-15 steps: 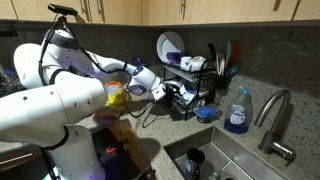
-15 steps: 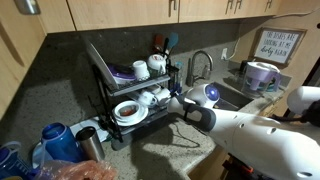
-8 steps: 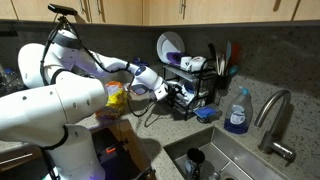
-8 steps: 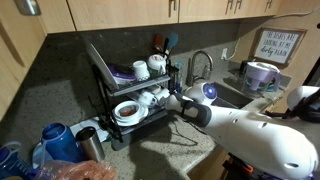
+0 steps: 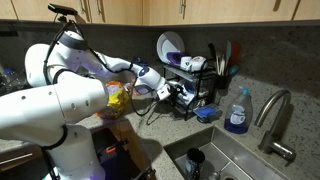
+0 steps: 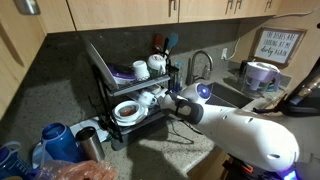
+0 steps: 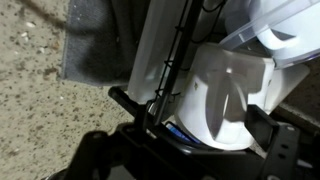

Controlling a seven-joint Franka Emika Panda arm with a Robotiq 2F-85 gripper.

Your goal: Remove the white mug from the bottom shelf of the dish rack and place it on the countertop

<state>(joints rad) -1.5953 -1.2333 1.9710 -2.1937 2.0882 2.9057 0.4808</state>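
Note:
I need to keep my gripper low at the bottom shelf of the rack next and close its fingers on the near side of the mug, because the mug is already between them.
The white mug point(image 7: 225, 95) stands on the bottom shelf of the black dish rack point(image 5: 195, 95), which shows in both exterior views point(image 6: 103, 80). In the wrist view the mug fills the space between my two black fingers, with a rack wire point(image 7: 172, 60) running beside it, on its left. My gripper point(image 7: 195, 112) is open around the mug, the left finger still apart from it. In both exterior views the gripper point(image 5: 172, 92) point(image 6: 173, 104) reaches into the lower shelf. Other white cups point(image 6: 150, 98) and a bowl point(image 6: 128, 111) sit beside it.
Plates point(image 5: 168, 47) and cups point(image 6: 141, 69) fill the top shelf. A blue soap bottle point(image 5: 237, 112), faucet point(image 5: 273, 115) and sink point(image 5: 215, 158) lie beside the rack. A yellow bag point(image 5: 118, 98) is behind the arm. A blue jug point(image 6: 55, 140) and metal cup point(image 6: 90, 143) stand on the counter.
The gripper has moved a little further into the bottom shelf of the rack, closer around the mug. The mug has not moved.

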